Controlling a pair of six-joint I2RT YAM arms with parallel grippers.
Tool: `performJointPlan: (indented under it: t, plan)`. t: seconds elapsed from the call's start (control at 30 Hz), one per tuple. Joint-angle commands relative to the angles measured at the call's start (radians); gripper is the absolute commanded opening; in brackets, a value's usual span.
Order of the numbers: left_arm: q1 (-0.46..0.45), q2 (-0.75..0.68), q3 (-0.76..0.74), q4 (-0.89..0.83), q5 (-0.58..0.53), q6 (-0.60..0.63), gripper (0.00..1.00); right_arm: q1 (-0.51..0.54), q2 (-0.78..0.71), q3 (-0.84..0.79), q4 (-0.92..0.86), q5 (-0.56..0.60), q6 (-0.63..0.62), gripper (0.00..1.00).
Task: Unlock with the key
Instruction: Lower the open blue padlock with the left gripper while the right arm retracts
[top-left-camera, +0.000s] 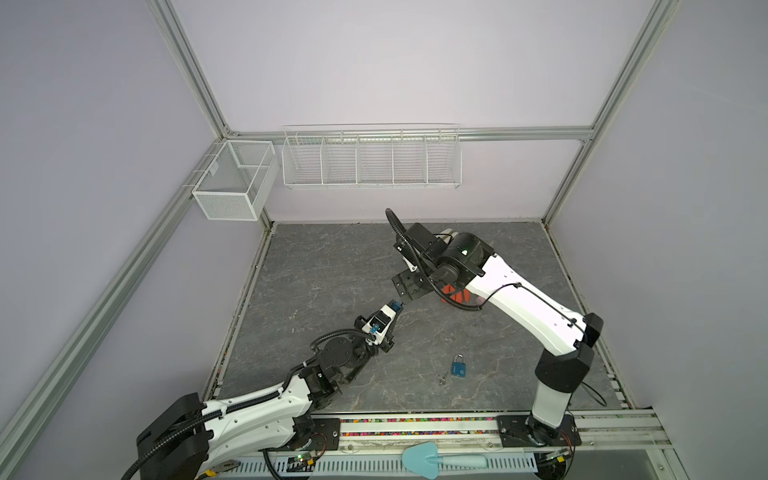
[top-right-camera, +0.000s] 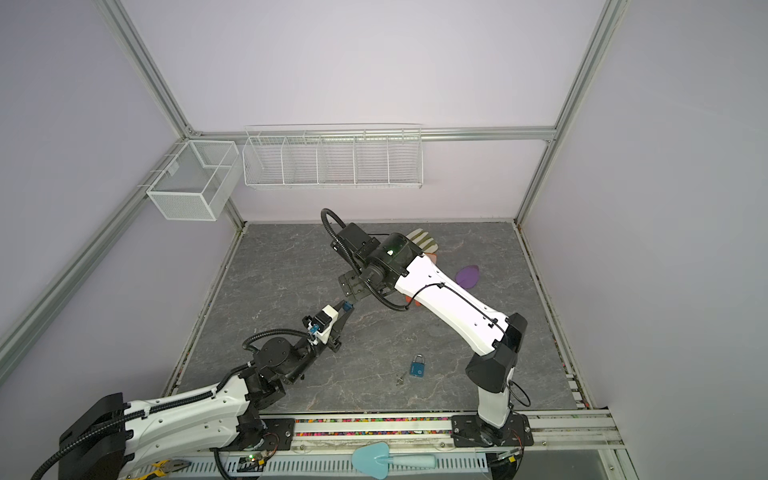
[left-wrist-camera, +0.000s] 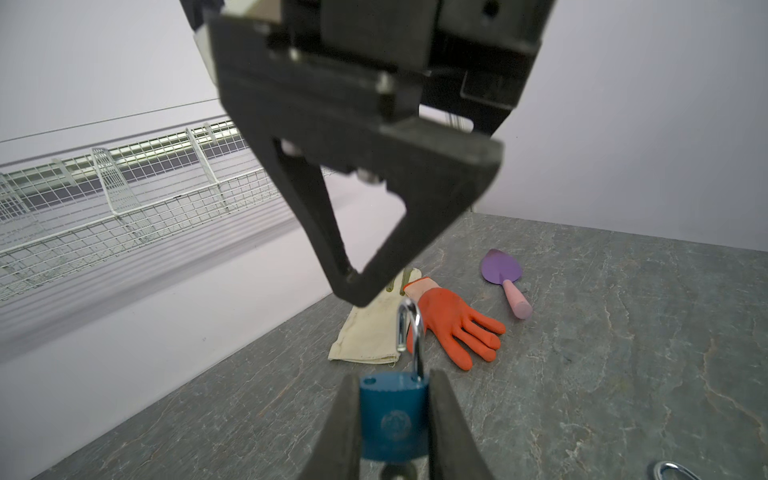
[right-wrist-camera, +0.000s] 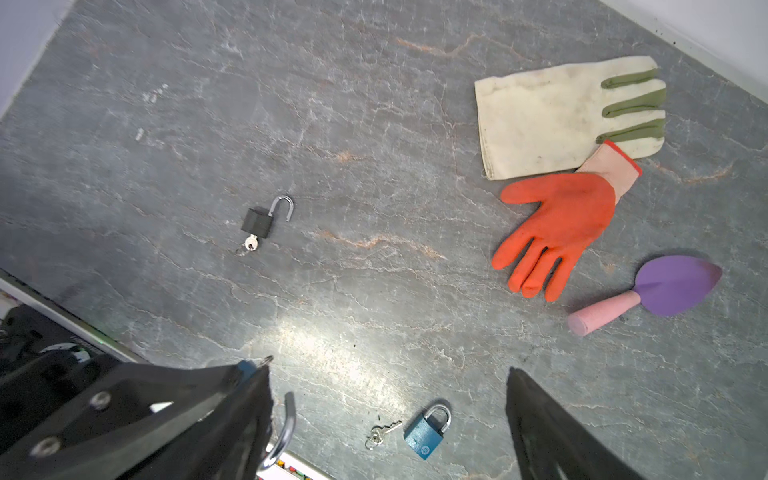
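Observation:
I will next tip my left gripper down, lower the lock to the tabletop (top-right-camera: 348, 339) beside the black padlock below it, and let go of the lock, as its shackle is open.
My left gripper (left-wrist-camera: 392, 411) is shut on the body of a blue padlock (left-wrist-camera: 394, 415), held off the table in both top views (top-left-camera: 396, 306) (top-right-camera: 347, 307). Its silver shackle (left-wrist-camera: 411, 332) stands swung open, and a key ring (right-wrist-camera: 266, 359) shows at the lock's bottom end. My right gripper (right-wrist-camera: 388, 370) is open with nothing between its fingers and hangs just above the held lock (top-left-camera: 409, 286). A second blue padlock (right-wrist-camera: 426, 432) lies shut on the table with a loose key (right-wrist-camera: 380, 434) beside it. A black padlock (right-wrist-camera: 257, 222) lies open with a key (right-wrist-camera: 250, 244) in it.
An orange glove (right-wrist-camera: 557, 232), a cream glove (right-wrist-camera: 561, 116) and a purple trowel (right-wrist-camera: 665, 286) lie on the grey table at the back right. White wire baskets (top-left-camera: 372, 160) hang on the back wall. A light blue trowel (top-left-camera: 432, 459) rests on the front rail.

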Motion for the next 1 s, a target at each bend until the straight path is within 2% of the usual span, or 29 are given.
performJointPlan:
  t: [0.0,0.37,0.47,0.57,0.67,0.8,0.87,0.97]
  plan:
    - [-0.002,-0.017,0.005,0.046,0.004,0.022,0.0,-0.012,0.006,-0.005,-0.047,-0.009,-0.028,0.9]
    - [-0.003,-0.014,0.005,0.048,-0.005,0.015,0.0,-0.019,-0.016,-0.026,-0.08,-0.017,-0.029,0.89]
    - [-0.003,-0.011,0.007,0.045,-0.027,0.002,0.0,-0.02,-0.03,-0.027,-0.084,0.011,-0.018,0.89]
    - [-0.003,-0.01,0.011,0.019,-0.059,-0.063,0.0,-0.021,-0.081,-0.069,-0.045,-0.007,-0.017,0.9]
    - [-0.003,-0.061,0.041,-0.192,-0.107,-0.313,0.0,-0.041,-0.177,-0.195,0.003,-0.017,0.015,0.91]
    - [-0.003,-0.086,0.16,-0.711,-0.157,-0.732,0.0,-0.086,-0.375,-0.502,0.153,-0.086,0.079,0.91]
    - [-0.003,-0.039,0.223,-0.924,-0.151,-0.904,0.0,-0.098,-0.454,-0.654,0.216,-0.122,0.114,0.92]
    - [-0.001,0.071,0.292,-1.106,-0.117,-1.081,0.0,-0.104,-0.506,-0.8,0.274,-0.191,0.167,0.91]
